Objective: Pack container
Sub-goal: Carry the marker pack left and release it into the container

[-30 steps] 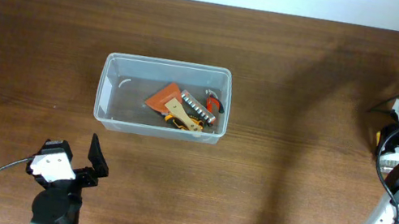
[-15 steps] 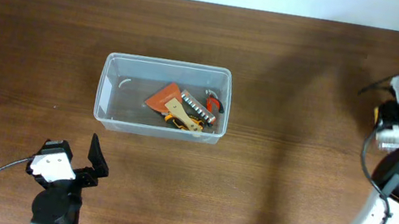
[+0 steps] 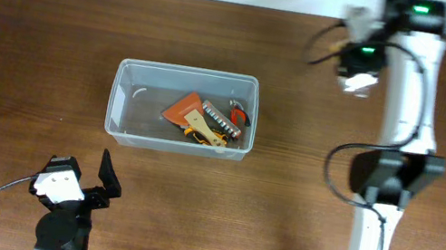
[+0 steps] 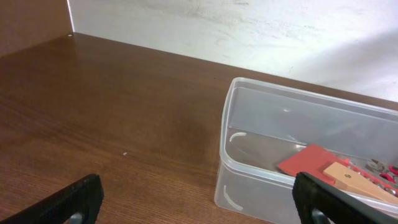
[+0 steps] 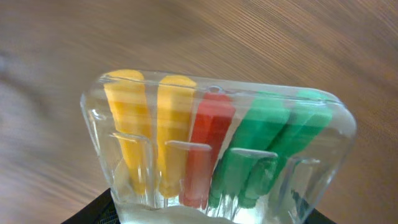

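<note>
My right gripper needs to go left in the overhead view, back and down next to the container's bare bottom beside the scraper. That part of the bottom is empty.
The clear plastic container (image 3: 188,70) stands left of the table's middle. It holds an orange-red scraper (image 3: 182,109), a wooden piece and small metal tools. It also shows in the left wrist view (image 4: 298,93), ahead and to the right. My left gripper (image 3: 106,180) is open and empty on the near side of the container, and its fingers (image 4: 74,199) frame bare table. My right gripper (image 5: 211,219) is shut on a small clear pack of yellow, red and green pieces (image 5: 217,143). The right gripper (image 3: 359,55) is raised right of the container near the back edge.
The right arm (image 3: 391,164) stretches from the front edge to the back of the table, right of the container. A pale wall (image 4: 249,25) runs along the table's far edge.
My right arm has swung from the far right edge to the back middle-right, closer to the container, with the pack in it. The left arm and container have not moved.
</note>
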Robot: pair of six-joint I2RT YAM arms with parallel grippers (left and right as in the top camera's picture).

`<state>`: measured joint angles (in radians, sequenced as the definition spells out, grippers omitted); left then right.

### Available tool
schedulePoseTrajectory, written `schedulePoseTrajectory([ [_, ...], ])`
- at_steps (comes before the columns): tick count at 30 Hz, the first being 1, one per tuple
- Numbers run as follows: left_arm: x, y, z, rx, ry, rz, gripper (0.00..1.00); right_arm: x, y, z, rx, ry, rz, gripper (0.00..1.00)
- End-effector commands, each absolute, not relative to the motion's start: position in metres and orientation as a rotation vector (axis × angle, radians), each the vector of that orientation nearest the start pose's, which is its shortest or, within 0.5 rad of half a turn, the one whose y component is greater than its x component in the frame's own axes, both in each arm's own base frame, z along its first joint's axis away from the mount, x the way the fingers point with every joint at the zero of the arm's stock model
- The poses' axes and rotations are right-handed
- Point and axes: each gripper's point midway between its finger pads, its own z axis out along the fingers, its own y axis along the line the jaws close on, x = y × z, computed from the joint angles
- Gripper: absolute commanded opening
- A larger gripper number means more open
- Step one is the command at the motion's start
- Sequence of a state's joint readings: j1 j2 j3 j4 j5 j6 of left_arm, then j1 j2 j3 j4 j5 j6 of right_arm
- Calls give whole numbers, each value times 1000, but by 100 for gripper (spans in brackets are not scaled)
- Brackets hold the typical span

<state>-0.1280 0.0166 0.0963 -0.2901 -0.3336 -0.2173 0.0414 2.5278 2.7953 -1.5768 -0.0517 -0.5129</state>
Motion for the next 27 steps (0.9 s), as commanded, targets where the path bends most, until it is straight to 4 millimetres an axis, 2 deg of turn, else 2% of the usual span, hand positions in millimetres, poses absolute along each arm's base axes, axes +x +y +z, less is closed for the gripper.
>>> schedulePoseTrajectory([
  [1,232,27,147,-309,1743,54,99,506,111,175,-955,2657,45,55],
  [8,232,27,147,-309,1743,54,99,466,219,179,-1234,2546,98,55],
  [14,232,27,147,-309,1743,54,99,428,282,181,-1391,2470,192,55],
  [18,232,27,147,-309,1743,54,99,408,311,182,-1463,2429,285,54],
  [23,232,27,147,-309,1743,54,99,391,326,177,-1518,2428,312,52],
  [27,232,27,147,-309,1742,54,99,380,334,163,-1564,2456,349,52],
])
